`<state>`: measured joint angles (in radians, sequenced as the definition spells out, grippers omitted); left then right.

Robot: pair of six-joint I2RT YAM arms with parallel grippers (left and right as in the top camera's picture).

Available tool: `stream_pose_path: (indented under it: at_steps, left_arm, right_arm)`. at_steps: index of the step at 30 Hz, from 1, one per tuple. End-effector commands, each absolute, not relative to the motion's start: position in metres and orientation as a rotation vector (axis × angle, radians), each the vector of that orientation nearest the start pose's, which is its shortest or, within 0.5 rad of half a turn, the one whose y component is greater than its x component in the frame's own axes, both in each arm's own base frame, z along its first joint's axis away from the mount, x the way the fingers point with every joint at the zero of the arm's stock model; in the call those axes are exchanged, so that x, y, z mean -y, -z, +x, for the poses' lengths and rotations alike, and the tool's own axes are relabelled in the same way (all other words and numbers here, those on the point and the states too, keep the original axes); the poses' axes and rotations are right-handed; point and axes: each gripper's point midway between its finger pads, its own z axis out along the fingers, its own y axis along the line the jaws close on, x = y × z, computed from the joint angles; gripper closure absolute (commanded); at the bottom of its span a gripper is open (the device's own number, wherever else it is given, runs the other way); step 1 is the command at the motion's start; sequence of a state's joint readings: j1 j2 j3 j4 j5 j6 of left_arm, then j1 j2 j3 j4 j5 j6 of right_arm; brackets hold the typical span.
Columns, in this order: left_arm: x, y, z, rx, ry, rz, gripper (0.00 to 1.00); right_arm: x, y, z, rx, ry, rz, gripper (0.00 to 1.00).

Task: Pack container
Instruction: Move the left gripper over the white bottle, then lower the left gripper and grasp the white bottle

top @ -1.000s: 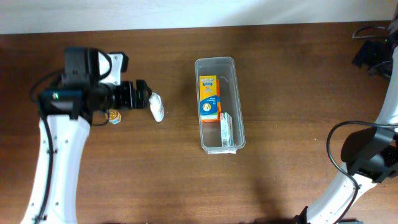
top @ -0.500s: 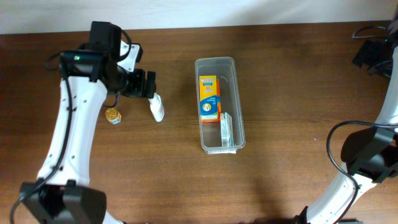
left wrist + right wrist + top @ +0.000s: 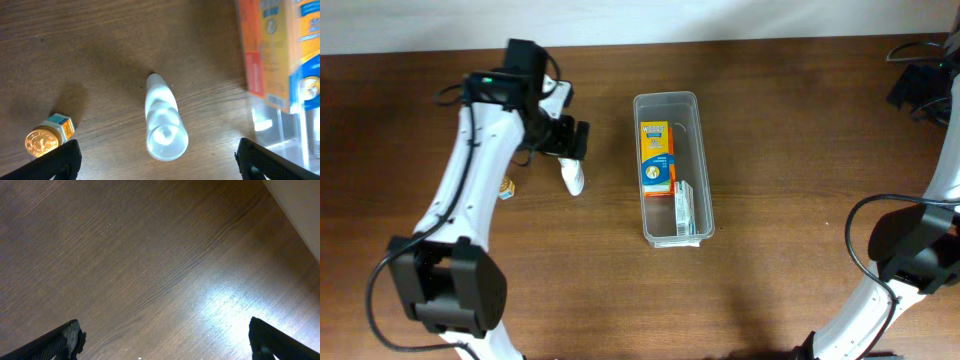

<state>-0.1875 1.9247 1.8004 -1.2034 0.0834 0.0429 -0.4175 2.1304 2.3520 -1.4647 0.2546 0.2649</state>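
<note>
Next, my left gripper lowers until its open fingers straddle the white bottle's top. The white bottle (image 3: 573,177) stands lined up between them yet still below them.
The clear plastic container (image 3: 699,150) lies lengthwise at the table's centre, holding an orange box (image 3: 657,158) and a small white box (image 3: 684,212). In the left wrist view the orange box (image 3: 265,45) shows at the right. A white bottle stands on the table left of the container; it also shows in the left wrist view (image 3: 162,120). A small gold-lidded jar (image 3: 505,187) lies farther left, also in the left wrist view (image 3: 45,140). My left gripper (image 3: 575,140) is open and empty, hovering just above the white bottle. My right gripper (image 3: 165,340) is open over bare table.
The table's pale back edge (image 3: 620,20) runs along the top. Dark cables and gear (image 3: 920,85) sit at the far right. My right arm (image 3: 910,250) is folded at the right edge.
My left arm has swung right and toward the back, moving from beside the jar to above the white bottle. The white bottle, jar and container have not moved.
</note>
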Motion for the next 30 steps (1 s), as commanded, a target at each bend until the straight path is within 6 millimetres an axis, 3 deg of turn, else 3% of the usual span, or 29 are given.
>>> stream_pose_path:
  at_steps: [1, 16, 30]
  left_arm:
    - [0.088, -0.148, 0.417, -2.874, 0.009, 0.393, 0.01]
    - [0.088, -0.102, 0.417, -2.999, -0.006, 0.36, 0.01]
    - [0.092, -0.093, 0.415, -3.029, 0.033, 0.325, 0.01]
  right_arm:
    - [0.234, -0.224, 0.404, -2.614, 0.422, 1.015, 0.02]
    - [0.234, -0.224, 0.404, -2.614, 0.422, 1.015, 0.02]
    - [0.234, -0.224, 0.404, -2.614, 0.422, 1.015, 0.02]
